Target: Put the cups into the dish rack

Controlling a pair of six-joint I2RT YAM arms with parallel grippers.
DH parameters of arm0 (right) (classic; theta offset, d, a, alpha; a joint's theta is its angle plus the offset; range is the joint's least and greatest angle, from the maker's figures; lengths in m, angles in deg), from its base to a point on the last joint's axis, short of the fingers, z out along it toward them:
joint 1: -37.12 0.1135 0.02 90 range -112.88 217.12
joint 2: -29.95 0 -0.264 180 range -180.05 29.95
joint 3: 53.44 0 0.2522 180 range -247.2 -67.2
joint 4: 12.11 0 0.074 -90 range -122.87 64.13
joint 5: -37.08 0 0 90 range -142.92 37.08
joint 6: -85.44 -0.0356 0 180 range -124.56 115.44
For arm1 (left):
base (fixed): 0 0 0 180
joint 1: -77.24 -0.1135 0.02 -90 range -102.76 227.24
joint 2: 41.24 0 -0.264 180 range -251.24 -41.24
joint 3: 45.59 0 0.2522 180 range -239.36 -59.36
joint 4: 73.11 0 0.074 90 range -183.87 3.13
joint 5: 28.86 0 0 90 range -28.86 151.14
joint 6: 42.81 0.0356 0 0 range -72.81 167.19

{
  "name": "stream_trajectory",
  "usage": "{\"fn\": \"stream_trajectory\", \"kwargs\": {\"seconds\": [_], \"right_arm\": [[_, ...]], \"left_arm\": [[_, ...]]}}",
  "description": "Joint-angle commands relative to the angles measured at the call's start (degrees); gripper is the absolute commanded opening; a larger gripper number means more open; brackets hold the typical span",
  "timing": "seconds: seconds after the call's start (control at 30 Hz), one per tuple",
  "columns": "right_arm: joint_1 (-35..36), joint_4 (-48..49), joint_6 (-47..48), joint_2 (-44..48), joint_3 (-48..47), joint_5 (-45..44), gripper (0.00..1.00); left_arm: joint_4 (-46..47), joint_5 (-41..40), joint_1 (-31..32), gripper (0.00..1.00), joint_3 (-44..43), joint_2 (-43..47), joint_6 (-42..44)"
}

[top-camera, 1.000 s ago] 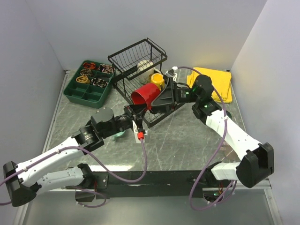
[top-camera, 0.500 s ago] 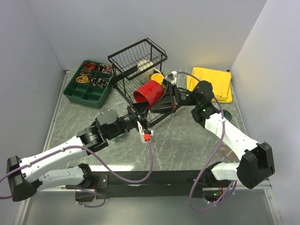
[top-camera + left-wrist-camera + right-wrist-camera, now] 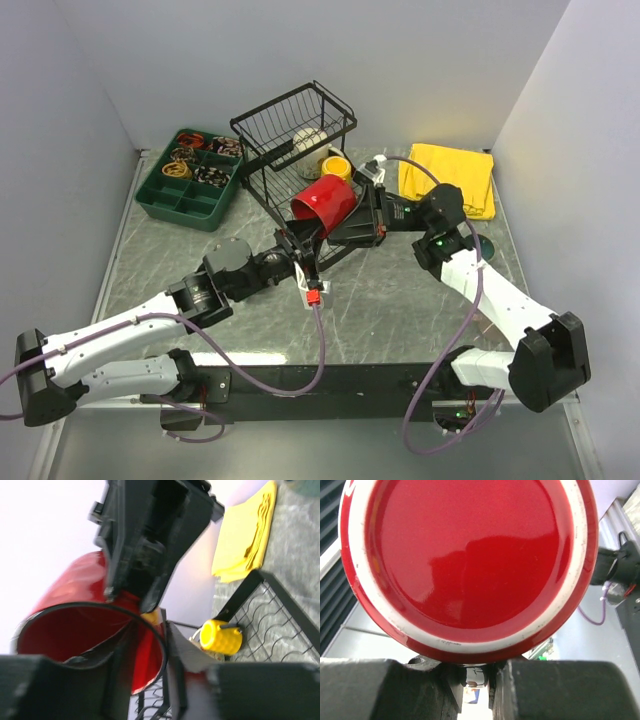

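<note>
My right gripper turns the red mug (image 3: 322,203) rim-down next. Then it lowers the mug onto the free part of the rack's bottom below, beside the yellow mug's handle, and releases it.
A red mug (image 3: 322,203) hangs on its side above the black wire dish rack (image 3: 265,135), between my two grippers. My right gripper (image 3: 354,215) is at the mug's handle, shut on it; in the right wrist view the red base (image 3: 470,555) fills the frame above the closed fingers (image 3: 480,680). My left gripper (image 3: 305,232) straddles the mug's rim (image 3: 75,630), one finger inside and one outside, jaws slack (image 3: 145,640). A yellow mug (image 3: 337,167) (image 3: 221,636) and a cream mug (image 3: 310,140) sit in the rack.
A green compartment tray (image 3: 150,200) with small items stands at the back left. A yellow cloth (image 3: 450,175) (image 3: 245,535) lies at the back right. A dark grey-green mug (image 3: 483,243) shows partly behind my right forearm. White walls close in on three sides.
My right gripper has closed on the red mug's handle. My left gripper's jaws have loosened on the rim. The mug has shifted slightly right, over the rack.
</note>
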Motion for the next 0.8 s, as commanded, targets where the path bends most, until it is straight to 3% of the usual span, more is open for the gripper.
{"fn": "stream_trajectory", "kwargs": {"seconds": [0.0, 0.3, 0.4, 0.43, 0.47, 0.77], "right_arm": [[-4.24, 5.58, 1.15, 1.88, 1.65, -3.84, 0.0], [-9.25, 4.89, 3.25, 3.28, 3.76, -3.85, 0.0], [-10.83, 2.78, 6.76, 2.94, 3.76, -3.41, 0.0], [-11.19, -0.7, 8.6, 2.85, 3.06, -3.41, 0.0], [-11.45, -2.13, 11.75, 2.85, 2.79, -3.41, 0.0], [-14.88, -5.39, 16.97, -3.47, 0.86, -3.32, 0.0]], "left_arm": [[7.36, 3.42, 1.23, 0.37, -0.67, 3.55, -3.71], [2.53, 5.71, 1.32, 0.64, -0.23, 8.65, -10.81], [1.47, 4.83, 1.32, 0.79, 0.12, 10.76, -15.64], [0.77, 4.04, 1.41, 0.94, 0.55, 12.24, -17.23], [0.42, 3.6, 1.32, 0.96, 0.91, 13.04, -18.72], [-2.73, -7.01, 1.32, 0.96, 7.76, 22.18, -46.48]]}}
